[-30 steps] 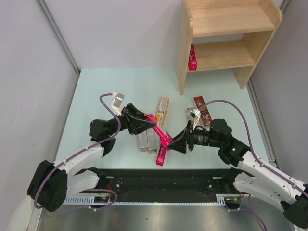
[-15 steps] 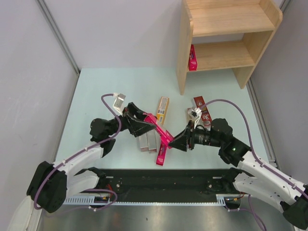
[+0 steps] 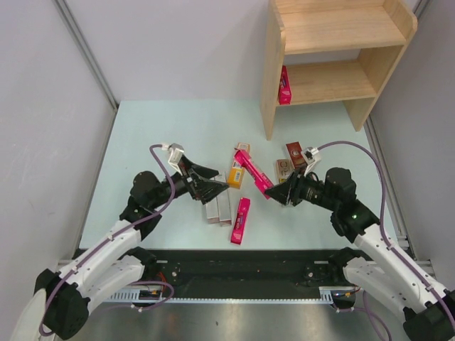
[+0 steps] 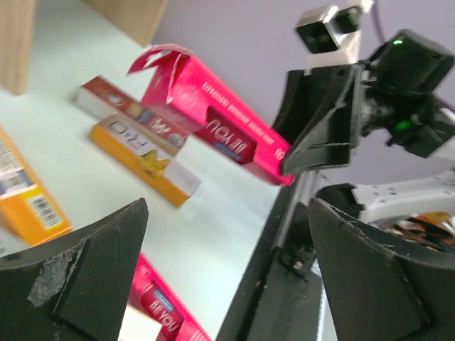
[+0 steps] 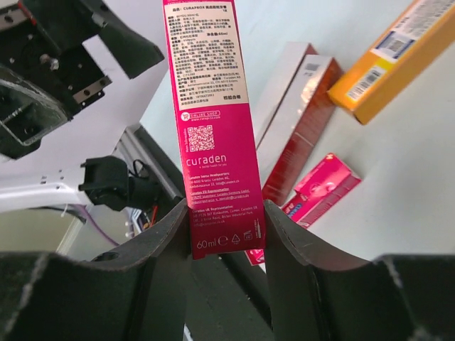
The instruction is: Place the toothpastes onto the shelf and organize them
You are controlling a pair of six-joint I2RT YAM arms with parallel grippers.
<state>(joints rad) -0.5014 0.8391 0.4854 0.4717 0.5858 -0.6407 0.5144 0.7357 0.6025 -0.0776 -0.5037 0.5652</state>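
The lower board lies outward of my right gripper, so my right gripper needs to carry the carton outward next. It needs to let go of the carton beside the magenta one on the shelf, where bare wood is free.
My right gripper [image 3: 274, 190] is shut on one end of a magenta toothpaste carton [image 3: 252, 170], held off the table; in the right wrist view that carton [image 5: 210, 106] sits between both fingers [image 5: 163, 241]. To its left my left gripper [image 3: 213, 181] stands open and empty, apart from the carton [image 4: 213, 124]. On the table lie an orange-yellow carton [image 3: 238, 174], two silver-grey ones [image 3: 219, 206], another magenta one [image 3: 241, 220], a gold-tan one [image 3: 284, 170] and a dark red one [image 3: 295, 155]. The wooden shelf [image 3: 334, 42] stands at the far right with one magenta carton [image 3: 284, 85] on its lower board.
The shelf's left side panel [image 3: 270, 78] reaches down to the table just beyond the loose cartons. A black rail [image 3: 234, 273] runs along the near edge between the arm bases. Grey walls close in on the left and right.
My left gripper has opened, let go of the magenta carton and drawn back to the left. My right gripper has closed on that carton and carried it towards the far side and to the right.
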